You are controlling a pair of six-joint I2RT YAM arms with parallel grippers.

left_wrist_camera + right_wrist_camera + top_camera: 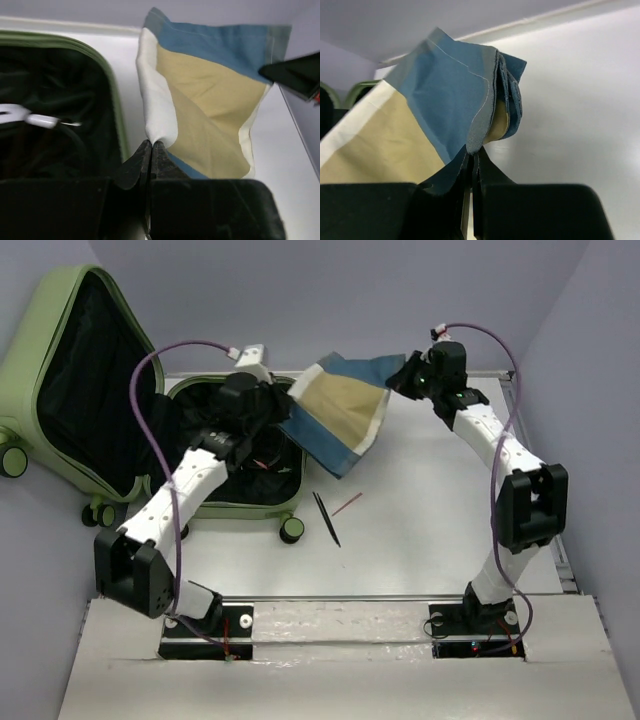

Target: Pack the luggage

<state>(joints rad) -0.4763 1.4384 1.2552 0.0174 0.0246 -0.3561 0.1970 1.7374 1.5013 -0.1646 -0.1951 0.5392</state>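
The cloth will go next with my left gripper across the luggage's open base toward its propped-up lid. Then my left gripper will lower and release the cloth's white edge there.
The luggage (60,330) is a pale sage-green suitcase lying open at the left, its lid propped up and its black-lined base (290,502) on the table. A folded cloth (340,410) in blue, tan and white hangs in the air between both grippers, just right of the base. My left gripper (283,400) is shut on the cloth's white edge (157,100). My right gripper (405,372) is shut on its blue corner (455,100). A green rim of the luggage (112,100) shows beside the left jaws.
A black pen-like stick (326,517) and a thin red stick (347,504) lie on the white table right of the suitcase wheel (291,530). A white cable plug (30,117) and dark items lie inside the base. Grey walls enclose the table.
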